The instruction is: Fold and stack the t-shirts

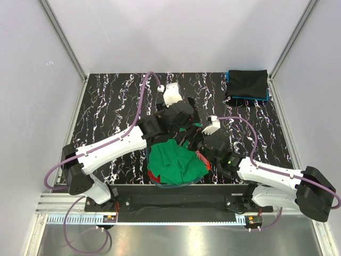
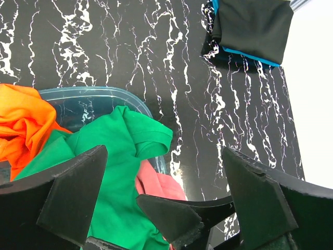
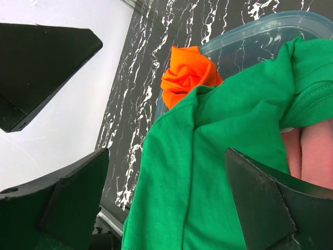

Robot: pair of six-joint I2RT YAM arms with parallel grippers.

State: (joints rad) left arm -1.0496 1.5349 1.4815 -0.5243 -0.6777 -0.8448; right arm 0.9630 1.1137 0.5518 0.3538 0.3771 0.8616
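I will next move my left gripper back, down and to the left in the top view to the green t-shirt's edge by the tub's rim, as this t-shirt is on top.
A bright green t-shirt lies crumpled on top of a clear plastic tub at the table's near edge. It also shows in the left wrist view and the right wrist view. An orange t-shirt and a pink one lie under it in the tub. A folded black t-shirt rests on a folded blue one at the back right. My left gripper and right gripper hover open and empty over the tub's far side, close together.
The tub's clear rim curves round the pile. The black marbled table is bordered by white walls with metal frame posts. The right gripper's finger crosses the left wrist view.
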